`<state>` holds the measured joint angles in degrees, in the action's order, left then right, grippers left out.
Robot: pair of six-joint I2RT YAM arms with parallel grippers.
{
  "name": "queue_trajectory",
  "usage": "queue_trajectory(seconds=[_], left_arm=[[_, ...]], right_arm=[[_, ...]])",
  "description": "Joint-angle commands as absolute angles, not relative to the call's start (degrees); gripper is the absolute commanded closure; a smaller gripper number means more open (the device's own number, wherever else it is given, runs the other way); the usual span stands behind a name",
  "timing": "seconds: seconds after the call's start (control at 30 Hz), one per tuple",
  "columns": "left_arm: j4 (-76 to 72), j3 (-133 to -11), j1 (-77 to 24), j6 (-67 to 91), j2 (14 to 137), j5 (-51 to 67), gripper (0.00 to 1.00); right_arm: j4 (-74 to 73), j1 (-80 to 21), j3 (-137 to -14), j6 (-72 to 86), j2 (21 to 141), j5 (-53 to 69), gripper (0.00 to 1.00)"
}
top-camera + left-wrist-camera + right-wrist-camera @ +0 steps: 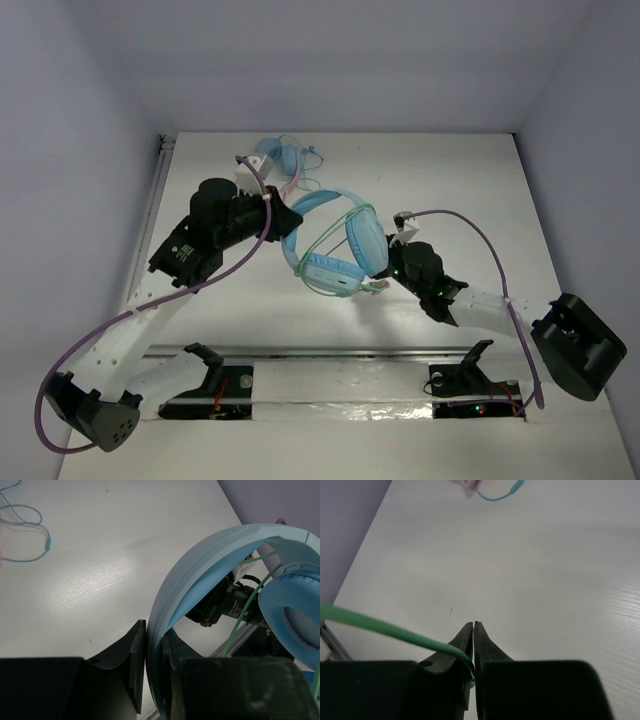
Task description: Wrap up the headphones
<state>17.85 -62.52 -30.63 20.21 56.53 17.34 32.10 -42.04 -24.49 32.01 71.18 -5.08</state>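
Note:
The left gripper will next move down until the headphones [335,245] rest on the bare tabletop below it and then release the headband, because the cable already circles the cups.
The light-blue headphones [335,245] are at the table's middle, with the pale green cable [322,232] looped round the cups. My left gripper [288,222] is shut on the blue headband [200,565], which runs between its fingers [154,645]. One padded cup [295,615] and strands of cable [245,615] show to the right in the left wrist view. My right gripper [392,264] sits just right of the cups. Its jaws [474,630] are shut on the green cable [380,625], which trails off to the left.
A smaller blue-cupped pair with a pink band [280,157] lies at the back, its teal cable [30,535] loose on the table [495,495]. A metal rail [340,352] and two black stands [215,365] [465,365] line the near edge. Walls enclose the table.

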Motion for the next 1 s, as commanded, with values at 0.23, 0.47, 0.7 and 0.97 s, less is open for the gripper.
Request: queue_trajectory(seconds=[0.23,0.47,0.7,0.97], left_arm=[[3.36,-62.59,-30.41,32.06,56.43,16.71,1.0],[-18.96,-49.32,-30.41,50.0,57.12,5.93,1.0],[-27.5,-46.23,-30.41,58.79,62.04,-5.7,1.0],[-29.61,-45.71,-30.41,60.2,67.32,-14.15,1.0]], right_arm=[[40.07,-41.84,-22.42,38.75,68.91,-3.87,0.95],[44.99,-43.5,-20.4,50.08,69.08,-3.08,0.98],[54.04,-52.9,-18.28,56.51,71.62,-8.52,0.93],[58.01,-59.4,-19.42,58.18,75.06,-7.38,0.92]])
